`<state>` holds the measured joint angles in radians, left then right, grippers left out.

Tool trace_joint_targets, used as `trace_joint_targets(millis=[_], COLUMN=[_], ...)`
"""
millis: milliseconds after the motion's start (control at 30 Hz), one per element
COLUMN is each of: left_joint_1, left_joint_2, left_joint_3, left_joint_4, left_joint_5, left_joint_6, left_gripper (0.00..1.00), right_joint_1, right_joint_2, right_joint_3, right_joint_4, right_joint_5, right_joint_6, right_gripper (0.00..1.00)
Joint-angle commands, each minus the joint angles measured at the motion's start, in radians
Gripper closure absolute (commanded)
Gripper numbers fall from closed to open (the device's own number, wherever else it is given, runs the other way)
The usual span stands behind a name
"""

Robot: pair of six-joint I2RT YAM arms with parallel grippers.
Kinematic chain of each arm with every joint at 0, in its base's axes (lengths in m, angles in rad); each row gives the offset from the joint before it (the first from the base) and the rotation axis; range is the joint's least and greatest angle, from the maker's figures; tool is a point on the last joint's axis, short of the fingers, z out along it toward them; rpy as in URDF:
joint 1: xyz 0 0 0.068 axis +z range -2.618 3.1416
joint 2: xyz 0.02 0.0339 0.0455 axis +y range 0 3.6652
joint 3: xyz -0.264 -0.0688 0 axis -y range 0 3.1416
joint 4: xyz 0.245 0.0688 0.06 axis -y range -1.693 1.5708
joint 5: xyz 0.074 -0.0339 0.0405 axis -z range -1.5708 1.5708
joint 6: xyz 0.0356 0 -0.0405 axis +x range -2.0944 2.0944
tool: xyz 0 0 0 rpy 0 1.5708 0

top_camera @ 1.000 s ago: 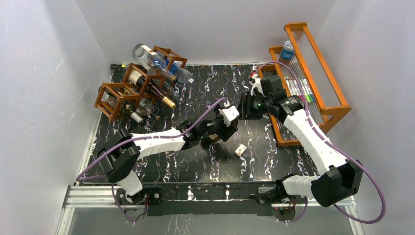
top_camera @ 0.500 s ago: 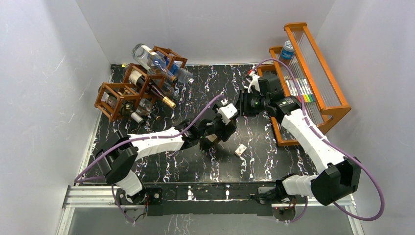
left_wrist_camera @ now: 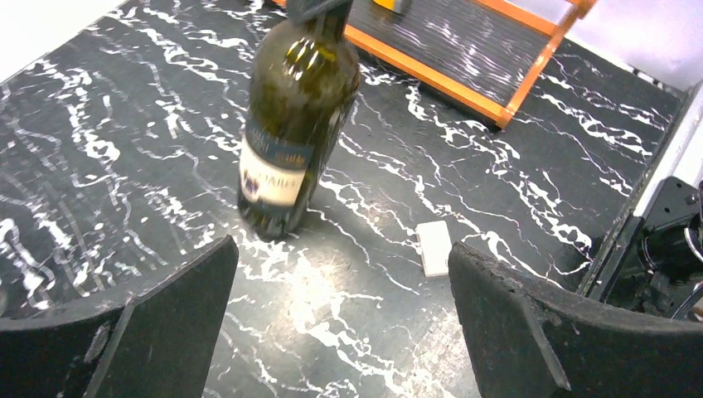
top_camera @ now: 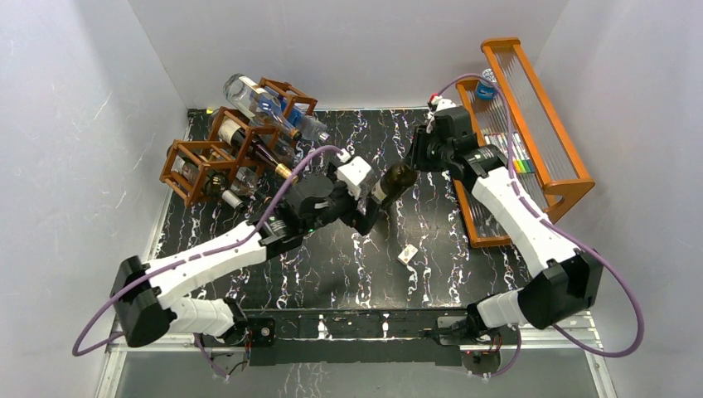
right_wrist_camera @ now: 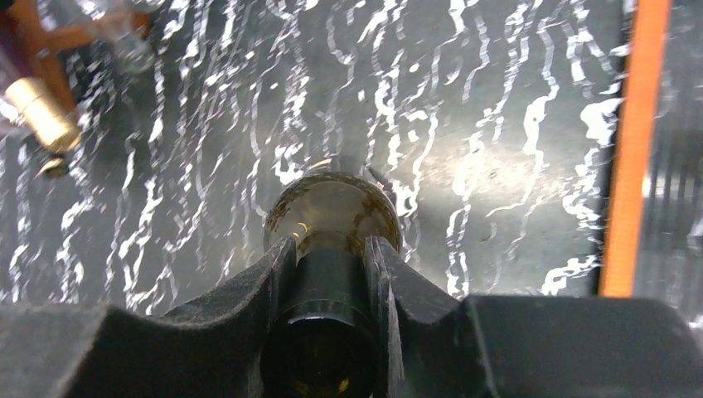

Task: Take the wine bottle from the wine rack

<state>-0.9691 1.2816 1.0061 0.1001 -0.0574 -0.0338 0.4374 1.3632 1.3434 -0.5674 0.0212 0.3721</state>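
The bottle is still leaning, so my right gripper will next carry it outward onto the bare marble (top_camera: 397, 152) (right_wrist_camera: 402, 108) beside the orange shelf, stand it upright and let go of its neck.
The dark green wine bottle (top_camera: 391, 182) with a white and blue label (left_wrist_camera: 278, 170) is out over the black marble table, leaning, its base held up off the surface. My right gripper (right_wrist_camera: 327, 286) is shut on its neck from above (top_camera: 417, 162). My left gripper (left_wrist_camera: 344, 257) is open just in front of the bottle's base, apart from it, with nothing between its fingers (top_camera: 369, 211). The reddish-brown wine rack (top_camera: 217, 153) stands at the back left and holds other bottles.
A clear bottle (top_camera: 253, 98) and a dark gold-capped bottle (top_camera: 265, 153) lie in the rack. A small white block (top_camera: 407, 254) lies on the table near the left fingers (left_wrist_camera: 433, 247). An orange wooden shelf (top_camera: 572, 170) stands at the right.
My left gripper has opened, let go of the bottle and drawn back to the left. My right gripper has shut on the neck and the bottle has swung towards upright.
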Motion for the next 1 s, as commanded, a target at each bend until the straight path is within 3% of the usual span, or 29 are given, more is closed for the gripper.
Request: trace_joint_targets(millis=[0, 333, 533, 800, 867, 967], left_joint_1=[0.054, 0.289, 0.327, 0.332, 0.331, 0.334], left_joint_2=[-0.11, -0.185, -0.188, -0.197, -0.201, -0.211], left_joint_3=[0.026, 0.11, 0.156, 0.178, 0.184, 0.18], left_joint_4=[-0.181, -0.442, -0.506, -0.539, -0.541, -0.545], left_joint_5=[-0.067, -0.072, -0.078, -0.152, -0.157, -0.187], left_joint_6=[-0.05, -0.231, -0.256, -0.264, -0.26, -0.247], left_gripper=[0.02, 0.02, 0.02, 0.02, 0.02, 0.02], right_joint_1=[-0.02, -0.121, -0.121, -0.102, -0.088, -0.068], right_joint_2=[0.056, 0.34, 0.486, 0.564, 0.592, 0.641], right_joint_3=[0.141, 0.476, 0.616, 0.708, 0.744, 0.802], right_joint_4=[0.146, 0.061, -0.012, -0.054, -0.077, -0.129], right_joint_5=[0.146, 0.238, 0.239, 0.212, 0.208, 0.24], right_joint_6=[-0.004, -0.065, -0.119, -0.169, -0.177, -0.182], right_gripper=[1.0, 1.0, 1.0, 1.0, 0.95, 0.75])
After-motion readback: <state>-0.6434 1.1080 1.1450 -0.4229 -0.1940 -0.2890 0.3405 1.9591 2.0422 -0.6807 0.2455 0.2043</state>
